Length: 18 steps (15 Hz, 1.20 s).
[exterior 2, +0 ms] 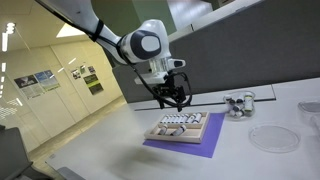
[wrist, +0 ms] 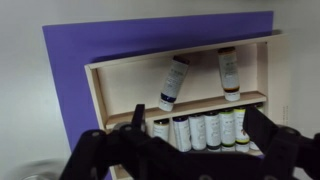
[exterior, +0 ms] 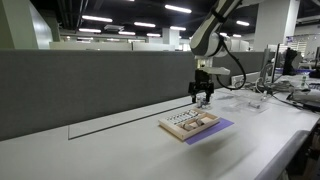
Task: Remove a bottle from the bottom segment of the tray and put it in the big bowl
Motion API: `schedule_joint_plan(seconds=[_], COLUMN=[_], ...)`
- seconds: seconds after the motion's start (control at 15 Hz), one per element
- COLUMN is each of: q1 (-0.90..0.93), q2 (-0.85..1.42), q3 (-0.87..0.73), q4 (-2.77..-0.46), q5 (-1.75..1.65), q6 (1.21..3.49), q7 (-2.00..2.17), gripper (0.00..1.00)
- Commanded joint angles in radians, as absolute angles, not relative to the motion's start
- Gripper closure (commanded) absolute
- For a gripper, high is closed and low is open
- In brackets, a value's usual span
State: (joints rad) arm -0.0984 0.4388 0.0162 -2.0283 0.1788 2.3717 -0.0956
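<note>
My gripper moves across the divider and down onto the slanted loose bottle (exterior 2: 180, 131) next, as it lies below my gripper, across the divider from the row.
The light tan tray (wrist: 97, 95) lies on a purple mat (wrist: 65, 70). In the wrist view one segment holds two loose bottles (wrist: 173, 83), white caps toward the divider. The segment nearer the camera holds a row of several pale bottles (wrist: 205, 128) lying side by side. My gripper (wrist: 195, 135) is open and empty, its two black fingers to either side of that row, above it. In both exterior views the gripper (exterior: 203, 95) (exterior 2: 172, 98) hangs above the tray (exterior: 186, 135) (exterior 2: 201, 131). A clear shallow big bowl (exterior 2: 272, 138) sits on the table beside the mat.
Another clear dish (exterior 2: 238, 103) stands beyond the bowl. Clear dishes (exterior: 240, 100) lie on the table past the tray. A grey partition wall (exterior: 90, 85) runs along the back of the white table (exterior: 100, 150).
</note>
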Motion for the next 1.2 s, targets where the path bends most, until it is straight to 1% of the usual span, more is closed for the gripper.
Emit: schedule_joint_plan(seconds=[0.0,0.8,0.87,0.93,1.07,1.13], q1=[-0.118,-0.123,-0.124,-0.126,-0.134,-0.136], q2=[0.515,0.688,0.694,0.698,0.705,0.707], q3=[0.012,0.017,0.019,0.021,0.028,0.030], q4=[-1.970,-1.890,-1.888,-1.886,-1.884,-1.884], q5=[0.184,0.140,0.133,0.128,0.127,0.125], q6=[2.334,2.347,2.353,2.357,2.355,2.357], q7=[-0.116,-0.186,-0.196,-0.204,-0.233,-0.245], gripper=[0.00,0.00,0.25,0.27,0.42,0.51])
